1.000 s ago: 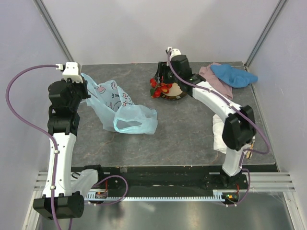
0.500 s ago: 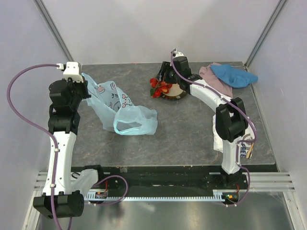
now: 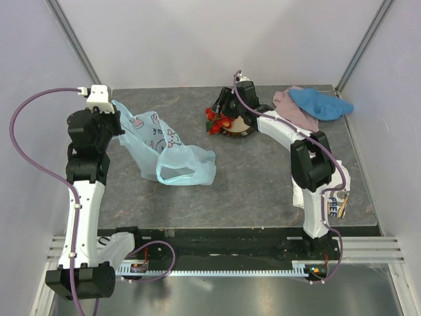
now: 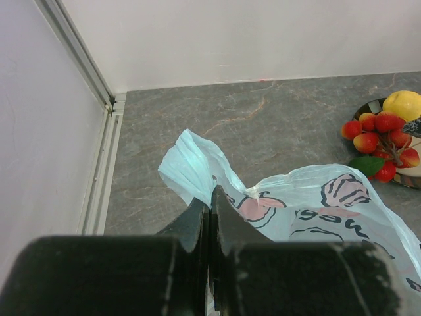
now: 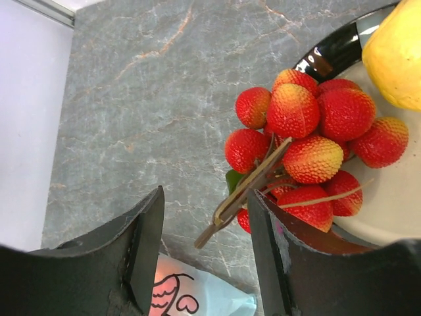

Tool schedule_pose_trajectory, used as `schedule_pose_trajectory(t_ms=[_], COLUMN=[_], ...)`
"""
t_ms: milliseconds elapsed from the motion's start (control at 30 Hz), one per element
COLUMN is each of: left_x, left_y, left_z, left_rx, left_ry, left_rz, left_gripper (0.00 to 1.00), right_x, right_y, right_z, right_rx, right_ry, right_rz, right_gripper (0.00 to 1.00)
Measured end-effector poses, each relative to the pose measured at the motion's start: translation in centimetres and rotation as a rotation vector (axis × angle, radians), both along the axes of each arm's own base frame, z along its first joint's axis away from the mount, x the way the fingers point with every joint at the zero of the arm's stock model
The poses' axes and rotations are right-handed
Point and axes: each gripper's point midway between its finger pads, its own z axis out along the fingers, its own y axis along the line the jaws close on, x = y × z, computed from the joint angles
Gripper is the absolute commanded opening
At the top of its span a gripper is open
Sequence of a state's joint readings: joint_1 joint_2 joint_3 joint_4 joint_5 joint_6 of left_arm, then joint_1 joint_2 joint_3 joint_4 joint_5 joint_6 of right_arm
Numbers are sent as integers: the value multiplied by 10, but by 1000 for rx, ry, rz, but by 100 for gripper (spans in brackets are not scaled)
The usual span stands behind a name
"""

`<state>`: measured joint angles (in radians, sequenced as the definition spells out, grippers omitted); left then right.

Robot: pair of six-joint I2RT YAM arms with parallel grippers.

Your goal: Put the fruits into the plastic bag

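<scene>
I should bring my right gripper down around the stem (image 4: 395,155) and close, since it sticks out of the bunch (image 4: 381,135) of red fruits and lines up between my open fingers.
The light-blue printed plastic bag (image 3: 164,150) lies on the table's left half, and my left gripper (image 4: 210,197) is shut on its upper edge (image 4: 197,164). The fruits rest on a dark-rimmed plate (image 3: 238,132) at the back centre: a bunch of red bumpy fruits (image 5: 309,131) on a woody stem (image 5: 247,191), plus a yellow lemon (image 5: 395,56). My right gripper (image 5: 204,197) stands open just above the bunch's left side. The stem's end pokes between its jaws without touching the fingers. The bunch (image 4: 381,135) and lemon (image 4: 402,104) also show in the left wrist view.
A blue cloth (image 3: 322,104) lies over a pink cloth (image 3: 287,102) at the back right. White walls close in the table at the back and both sides. A corner of the bag (image 5: 197,299) shows below the right fingers.
The right arm's elbow has folded back and its gripper has come down over the red bunch, with the jaws a touch narrower. The left arm and the bag have not moved.
</scene>
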<state>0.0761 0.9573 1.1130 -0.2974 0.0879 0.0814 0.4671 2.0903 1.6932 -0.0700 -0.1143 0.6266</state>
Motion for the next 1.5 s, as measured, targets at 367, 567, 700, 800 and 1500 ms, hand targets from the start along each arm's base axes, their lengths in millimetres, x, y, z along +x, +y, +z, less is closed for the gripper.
schedule_pose_trajectory(t_ms=[367,567,700,800,1500], left_x=[0,0,0,0,0], left_y=[0,0,0,0,0], left_z=[0,0,0,0,0], left_rx=[0,1,2,5,10], left_ry=[0,0,0,0,-1], left_rz=[0,0,0,-1,-1], left_gripper=[1,2,2,2,1], right_x=[0,1,1,0,-1], right_y=[10,14,17,18,22], right_z=[-27,-24,-21,-21,-31], right_rx=[37,62,84,91,108], right_ry=[57,57,55,60,89], right_rz=[18,24,32,34,43], right_gripper=[55,47,41,40,0])
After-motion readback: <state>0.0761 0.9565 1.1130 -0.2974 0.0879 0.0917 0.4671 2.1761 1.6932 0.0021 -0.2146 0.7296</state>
